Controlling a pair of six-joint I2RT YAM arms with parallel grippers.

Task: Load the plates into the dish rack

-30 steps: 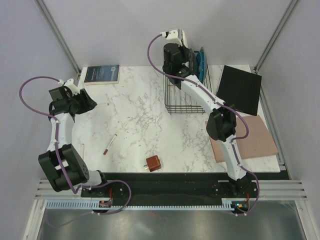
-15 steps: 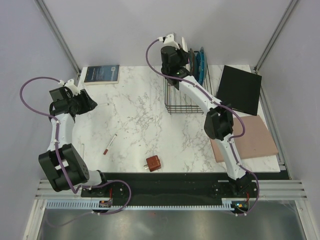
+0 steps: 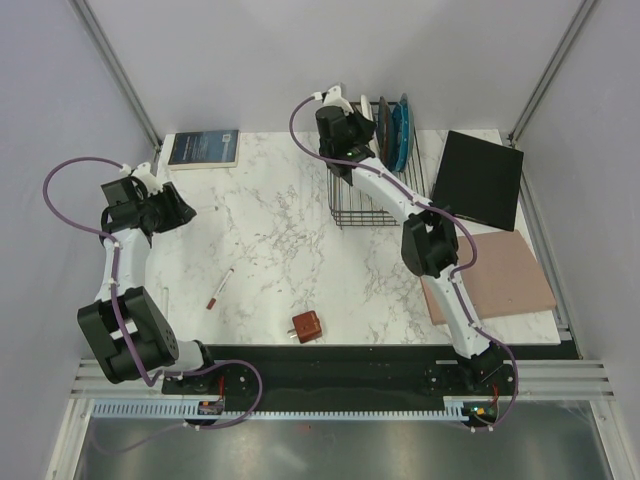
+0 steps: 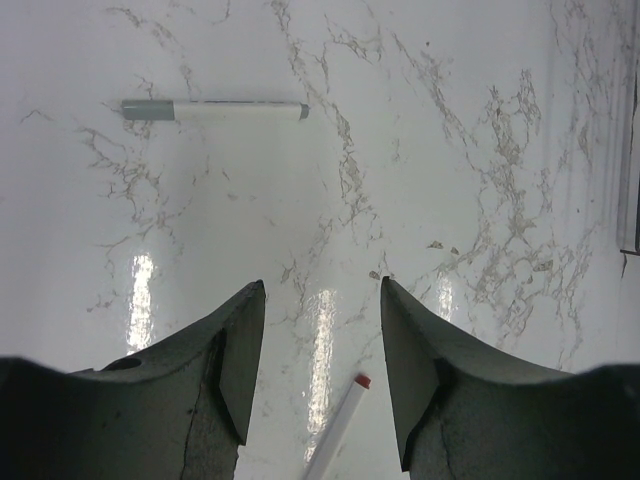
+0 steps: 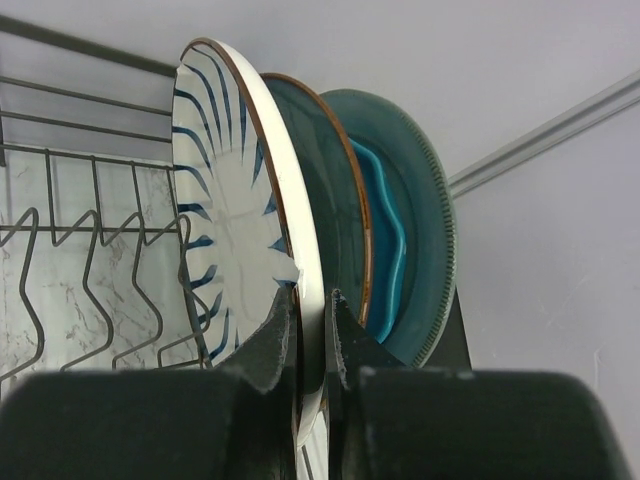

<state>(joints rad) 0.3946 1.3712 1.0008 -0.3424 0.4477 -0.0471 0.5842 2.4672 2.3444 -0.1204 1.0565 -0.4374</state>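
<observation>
My right gripper should go down slightly, then let go of the striped plate, because it needs to stand on edge in the rack like the other plates [image 3: 383, 128] [image 5: 331, 203].
The black wire dish rack [image 3: 365, 205] stands at the back of the table. Several plates stand on edge at its far end [image 3: 395, 130]. In the right wrist view they stand side by side: white with dark stripes [image 5: 225, 200], grey-green [image 5: 335, 210], bright blue [image 5: 388, 240] and dark teal [image 5: 432, 220]. The rack's tines [image 5: 60, 250] show on the left. My right gripper [image 5: 312, 300] is shut on the rim of the striped plate and shows in the top view [image 3: 355, 130] too. My left gripper [image 4: 322, 290] is open and empty over the marble at the left [image 3: 178, 208].
A white pen with a red cap [image 4: 340, 430] lies below my left gripper, with a grey-capped marker [image 4: 215, 110] beyond it. A book [image 3: 203, 148] lies at the back left and a small brown block [image 3: 306, 326] near the front. A black panel [image 3: 480, 178] and a pink board [image 3: 505, 280] lie at the right.
My right gripper has moved down with the striped plate, uncovering the plates behind it. The left arm has shifted slightly.
</observation>
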